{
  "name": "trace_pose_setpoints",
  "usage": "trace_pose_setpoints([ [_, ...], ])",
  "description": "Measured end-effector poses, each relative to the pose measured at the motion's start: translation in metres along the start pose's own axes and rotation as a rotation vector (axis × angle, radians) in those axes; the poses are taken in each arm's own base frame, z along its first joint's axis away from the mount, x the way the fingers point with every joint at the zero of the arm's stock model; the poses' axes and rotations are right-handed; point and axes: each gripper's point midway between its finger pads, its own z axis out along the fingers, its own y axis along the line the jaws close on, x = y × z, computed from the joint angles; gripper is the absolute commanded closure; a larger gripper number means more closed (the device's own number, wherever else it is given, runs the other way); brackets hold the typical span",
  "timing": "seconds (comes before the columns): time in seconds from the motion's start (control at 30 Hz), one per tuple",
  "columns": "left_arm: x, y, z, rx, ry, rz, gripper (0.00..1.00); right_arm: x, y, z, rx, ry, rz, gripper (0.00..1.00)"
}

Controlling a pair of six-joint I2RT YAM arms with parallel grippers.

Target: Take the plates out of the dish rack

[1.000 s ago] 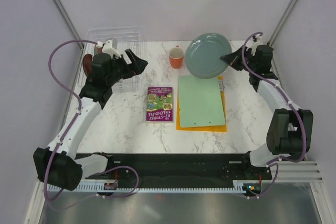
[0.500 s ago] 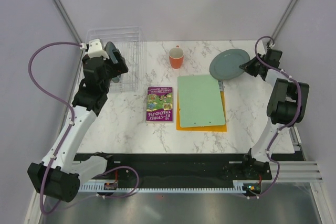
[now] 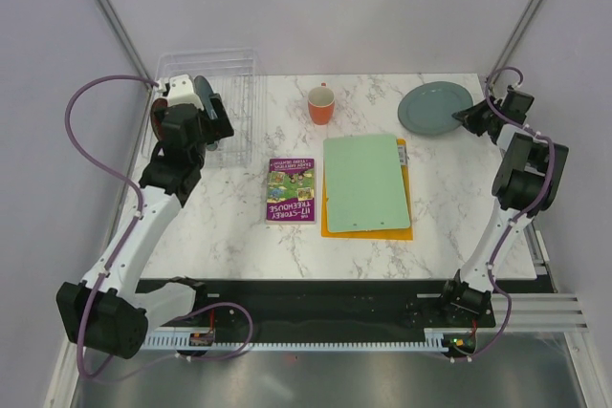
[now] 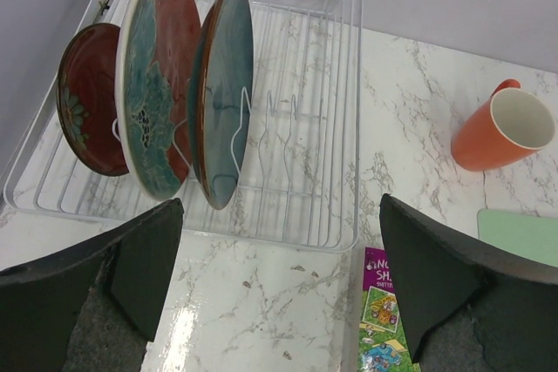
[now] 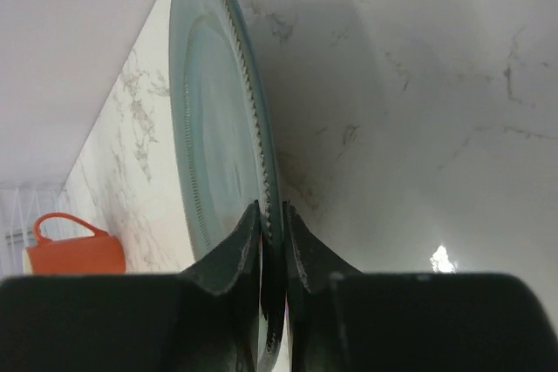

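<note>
My left gripper moves down and outward over the brown-rimmed blue-gray plate's near edge (image 3: 212,143) (image 4: 204,145) next, since the rack's empty slots beside it leave room for a finger.
The clear dish rack (image 4: 347,119) holds three plates on edge: a small red plate (image 4: 87,98), a teal plate with red patches (image 4: 157,84) and a brown-rimmed blue-gray plate (image 4: 225,93). My left gripper (image 4: 279,250) hangs wide open just in front of the rack (image 3: 234,69), with nothing between its fingers (image 4: 131,276). A plain grey-green plate (image 3: 435,108) lies low at the table's back right corner. My right gripper (image 3: 469,117) is shut on that plate's rim (image 5: 218,128), one jaw on each face. I cannot tell whether the plate rests on the marble.
An orange cup (image 3: 321,104) stands at the back middle. A purple book (image 3: 292,189) lies beside a green board (image 3: 364,183) that sits on an orange sheet (image 3: 330,226). Walls close in behind and on both sides.
My right arm has carried the grey-green plate right and down to the back right corner, tilting it flat. My left gripper has swung left over the rack and stayed open.
</note>
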Motion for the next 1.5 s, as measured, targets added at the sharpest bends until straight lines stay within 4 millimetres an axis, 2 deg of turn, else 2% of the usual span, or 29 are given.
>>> trace_pose_setpoints([
  [0.07,0.002,0.001,0.002,-0.008,0.007,0.002,0.00,0.000,-0.005,0.004,-0.001,0.003,0.008,0.58],
  [0.13,0.004,0.002,0.004,-0.012,0.012,0.004,0.00,0.004,-0.013,0.008,0.016,0.010,0.013,0.71],
  [0.17,0.005,0.002,0.004,-0.012,0.013,0.005,0.00,0.008,-0.018,0.011,0.028,0.016,0.014,0.67],
  [0.2,0.005,0.002,0.004,-0.013,0.014,0.005,0.00,0.011,-0.022,0.012,0.036,0.023,0.018,0.50],
  [0.23,0.005,0.002,0.004,-0.013,0.014,0.005,0.00,0.013,-0.024,0.014,0.037,0.029,0.030,0.36],
  [0.3,0.005,0.002,0.005,-0.013,0.013,0.005,0.00,0.015,-0.024,0.016,0.031,0.036,0.043,0.42],
  [0.33,0.005,0.002,0.004,-0.014,0.013,0.005,0.00,0.010,-0.021,0.015,0.026,0.025,0.025,0.40],
  [0.37,0.005,0.002,0.005,-0.015,0.013,0.005,0.00,0.008,-0.020,0.016,0.025,0.018,0.011,0.28],
  [0.43,0.004,0.003,0.005,-0.021,0.012,0.005,0.00,0.008,-0.020,0.016,0.027,0.021,0.007,0.27],
  [0.5,0.004,0.005,0.005,-0.027,0.010,0.006,0.00,0.005,-0.020,0.015,0.038,0.010,-0.015,0.18],
  [0.53,0.004,0.006,0.005,-0.034,0.010,0.007,0.00,0.005,-0.021,0.014,0.044,0.011,-0.017,0.04],
  [0.63,0.007,0.015,0.010,-0.069,0.017,0.016,0.00,0.000,-0.017,0.008,0.064,-0.006,-0.046,0.02],
  [0.77,0.016,0.032,0.029,-0.128,0.058,0.034,0.00,0.001,-0.026,-0.013,0.159,-0.020,-0.084,0.02],
  [0.9,0.026,0.048,0.055,-0.185,0.106,0.045,0.00,0.008,-0.024,-0.048,0.234,-0.030,-0.124,0.02],
  [1.0,0.034,0.056,0.074,-0.213,0.133,0.058,0.00,0.002,-0.001,-0.076,0.234,-0.071,-0.175,0.02],
  [1.1,0.042,0.057,0.091,-0.220,0.156,0.072,0.05,-0.006,0.041,-0.102,0.181,-0.130,-0.243,0.02],
  [1.2,0.046,0.055,0.106,-0.222,0.163,0.083,0.12,-0.004,0.082,-0.122,0.115,-0.170,-0.306,0.02],
  [1.3,0.048,0.053,0.121,-0.223,0.159,0.090,0.28,0.008,0.108,-0.133,0.065,-0.175,-0.347,0.02],
  [1.33,0.049,0.052,0.126,-0.224,0.156,0.094,0.44,0.013,0.112,-0.136,0.056,-0.172,-0.356,0.02],
  [1.4,0.051,0.052,0.134,-0.227,0.155,0.103,0.55,0.022,0.114,-0.140,0.050,-0.162,-0.368,0.02],
  [1.43,0.052,0.053,0.137,-0.231,0.154,0.112,0.75,0.025,0.113,-0.142,0.051,-0.158,-0.369,0.02],
  [1.5,0.052,0.059,0.141,-0.267,0.150,0.138,0.90,0.032,0.108,-0.144,0.060,-0.145,-0.373,0.02],
])
